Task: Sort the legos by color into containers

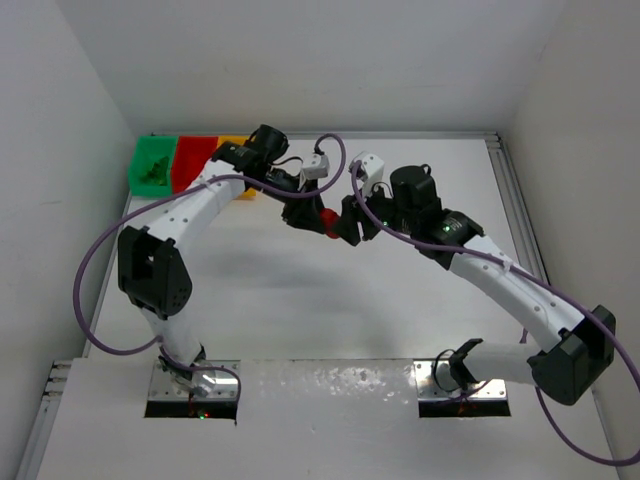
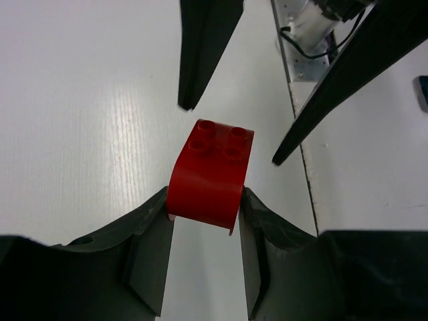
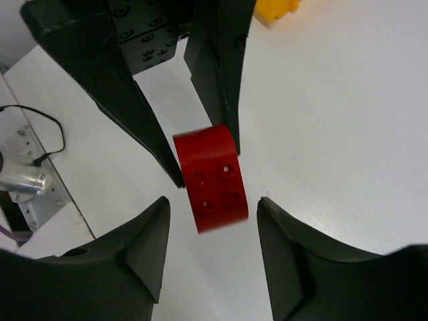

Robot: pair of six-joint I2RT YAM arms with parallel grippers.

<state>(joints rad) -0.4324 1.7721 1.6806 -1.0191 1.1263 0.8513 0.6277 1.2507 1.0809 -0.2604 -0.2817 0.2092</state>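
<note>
The left gripper swings outward and to the left in the top view next, tips downward and lowers into the red bin, which matches the lego's color.
A red lego, a curved brick with studs, is clamped between my left gripper's fingers high above the white table. In the top view the red lego hangs at mid-table where the two grippers meet. My right gripper is open, its fingers apart on either side of the red lego without touching it. The green bin, the red bin and the yellow bin stand in a row at the far left; my left arm hides most of the yellow bin.
Green pieces lie in the green bin. A corner of the yellow bin shows at the top edge of the right wrist view. A metal rail runs along the table's right side. White walls close in the table.
</note>
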